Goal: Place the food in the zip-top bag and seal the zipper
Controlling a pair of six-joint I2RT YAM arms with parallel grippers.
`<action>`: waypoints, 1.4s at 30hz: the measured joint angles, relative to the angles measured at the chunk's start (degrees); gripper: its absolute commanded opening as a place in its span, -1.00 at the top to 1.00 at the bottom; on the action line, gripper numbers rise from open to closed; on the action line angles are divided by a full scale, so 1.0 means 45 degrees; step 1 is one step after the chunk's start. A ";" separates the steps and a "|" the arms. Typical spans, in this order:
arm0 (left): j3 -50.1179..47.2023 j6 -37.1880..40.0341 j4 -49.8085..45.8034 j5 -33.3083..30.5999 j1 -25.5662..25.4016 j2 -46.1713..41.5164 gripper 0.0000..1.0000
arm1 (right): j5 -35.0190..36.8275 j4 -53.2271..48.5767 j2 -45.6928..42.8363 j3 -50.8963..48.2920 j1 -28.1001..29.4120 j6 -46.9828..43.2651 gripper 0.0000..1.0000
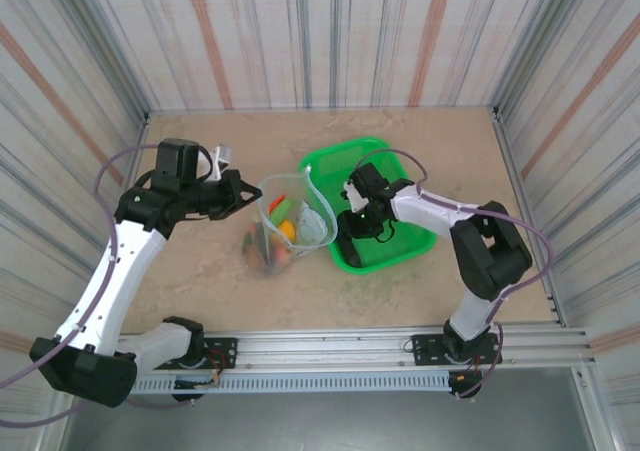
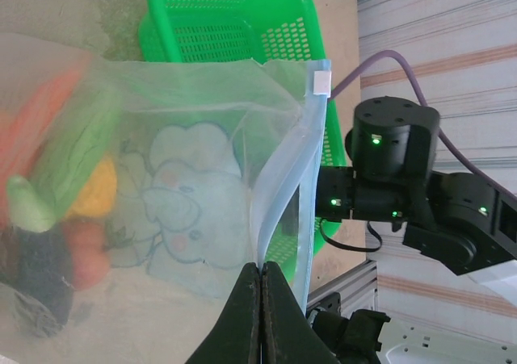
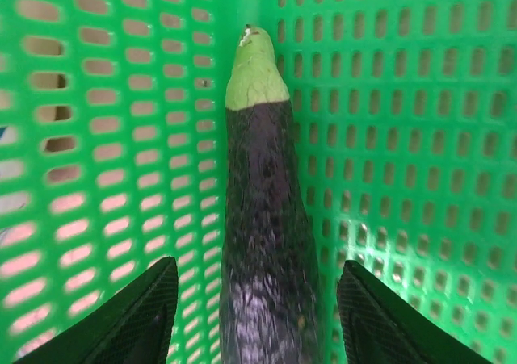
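Observation:
My right gripper is open above the dark long piece, which lies between its fingers. Next, I need to lower those fingers down around the piece's dark body [image 1: 347, 243] [image 3: 268, 287] and close them.
The clear zip-top bag [image 1: 292, 219] stands in the middle of the table with its mouth held open. My left gripper [image 2: 260, 269] is shut on the bag's rim, just beside the pale-blue zipper [image 2: 284, 188]. Inside the bag lie food pieces: an orange carrot [image 2: 40, 126], a green cucumber [image 2: 69, 166], a yellow fruit [image 2: 103, 188] and a red piece [image 2: 87, 251]. My right gripper [image 3: 257, 263] is open inside the green basket [image 3: 404, 98]. Its fingers stand on either side of a dark long piece with a green tip [image 3: 260, 170], apart from it.
The green mesh basket [image 1: 400, 166] sits right of the bag, touching it. The right arm [image 1: 440, 211] reaches over the basket's right rim. Striped walls enclose the table on three sides, and a metal rail [image 1: 330, 356] runs along the near edge.

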 measured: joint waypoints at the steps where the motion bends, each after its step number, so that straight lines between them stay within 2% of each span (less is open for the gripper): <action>1: -0.0010 0.0000 -0.0034 0.0000 0.0000 0.0000 1.00 | 0.0073 0.0121 0.0253 0.0005 0.0126 0.0015 -0.10; 7: -0.0228 0.0005 -0.0253 0.0000 -0.0005 -0.0010 1.00 | 0.0612 0.0578 0.0908 0.0165 0.0398 0.0282 0.15; 11: -0.0267 0.0005 -0.0277 -0.0010 -0.0005 -0.0010 1.00 | 0.1078 0.0680 0.1049 0.0214 0.0432 0.0408 0.45; 17: -0.0267 0.0010 -0.0311 -0.0058 -0.0029 -0.0019 1.00 | 0.1447 0.0801 0.0738 0.0185 0.0277 0.0559 0.55; 21: -0.0262 0.0010 -0.0330 -0.0102 -0.0112 -0.0068 1.00 | 0.2098 0.0709 -0.0568 -0.0058 0.0087 0.0612 0.57; 30: -0.0248 0.0005 -0.0374 -0.0102 -0.0194 -0.0146 1.00 | 0.2934 0.1200 -0.5693 -0.0146 -0.0185 0.0646 0.54; 37: -0.0039 -0.0058 -0.0316 -0.0097 -0.0194 -0.0146 1.00 | 0.3283 0.1860 -0.7611 0.0801 0.1549 -0.0112 0.54; 42: 0.0053 -0.0219 -0.0121 -0.0097 -0.0194 -0.0151 1.00 | 0.3385 0.4809 -0.8519 0.0107 0.3084 -0.0559 0.60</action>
